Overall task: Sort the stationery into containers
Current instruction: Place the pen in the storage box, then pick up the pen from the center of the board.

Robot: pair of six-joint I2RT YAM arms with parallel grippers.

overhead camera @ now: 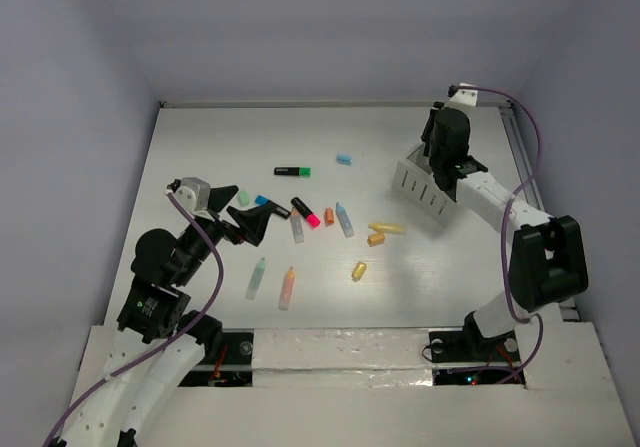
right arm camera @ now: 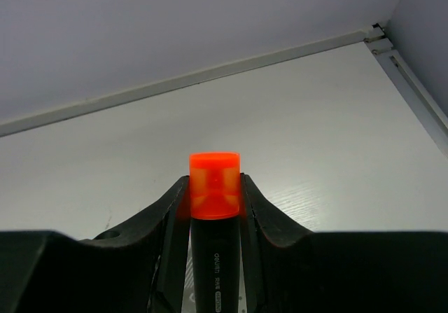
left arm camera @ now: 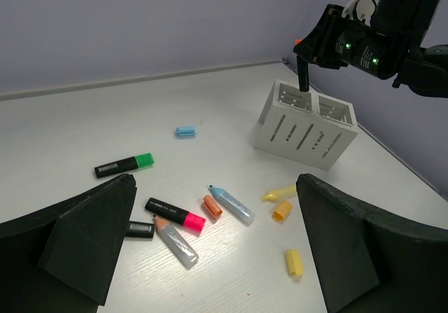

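Note:
My right gripper holds the black highlighter upright, with the highlighter's body still mostly above the container's rim, so it needs to lower the highlighter next into the white slotted container's section beneath it.
My right gripper (overhead camera: 443,163) is shut on a black highlighter with an orange cap (right arm camera: 215,184) and holds it upright over the white slotted container (overhead camera: 424,191). In the left wrist view the highlighter's black body (left arm camera: 302,73) hangs into the container's (left arm camera: 306,136) left compartment. My left gripper (left arm camera: 213,187) stands open and empty above loose stationery: a black and pink highlighter (left arm camera: 175,214), an orange cap (left arm camera: 212,206), a light blue marker (left arm camera: 231,204) and a clear orange-tipped marker (left arm camera: 176,242).
More stationery lies spread over the table: a black and green highlighter (overhead camera: 292,172), a light blue cap (overhead camera: 344,159), a yellow marker (overhead camera: 387,228), two yellow caps (overhead camera: 359,270), a mint marker (overhead camera: 256,278) and a pale orange marker (overhead camera: 287,287). Walls close in the left, back and right sides.

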